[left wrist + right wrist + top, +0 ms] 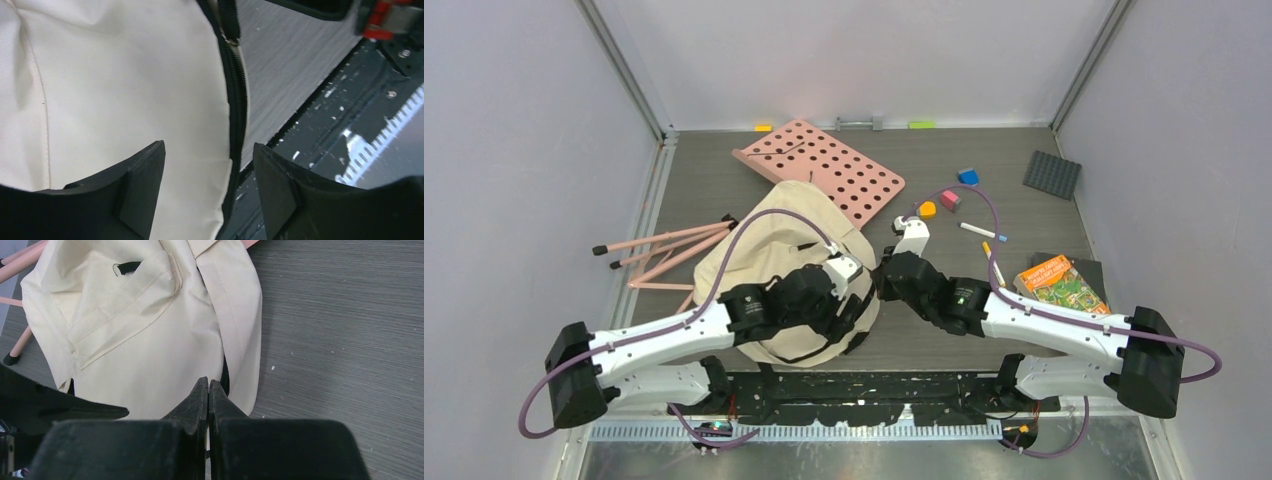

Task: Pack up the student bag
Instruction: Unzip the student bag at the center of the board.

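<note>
The robot's right gripper should next move outward along the bag's side edge, which runs on toward the pink perforated board, and let go by the board's near corner.
The student bag (789, 225) is a cream fabric backpack lying left of the table's middle, with its near end under both wrists. My left gripper (852, 300) hangs over the bag's near right edge. In the left wrist view its jaws (207, 155) stand apart, with the cream fabric (125, 90) and the black zipper (239, 100) running between them, neither finger touching. My right gripper (882, 283) sits at the bag's right side. In the right wrist view its fingertips (208, 383) are pressed together just over the bag's edge (240, 340); whether they pinch anything is hidden.
A pink perforated board (844, 170) lies behind the bag, and pink rods (659, 245) lie to its left. On the right are an orange book (1061, 283), a dark grey plate (1052, 174), small coloured blocks (968, 177) and a marker (982, 232). A black rail (874, 385) runs along the front.
</note>
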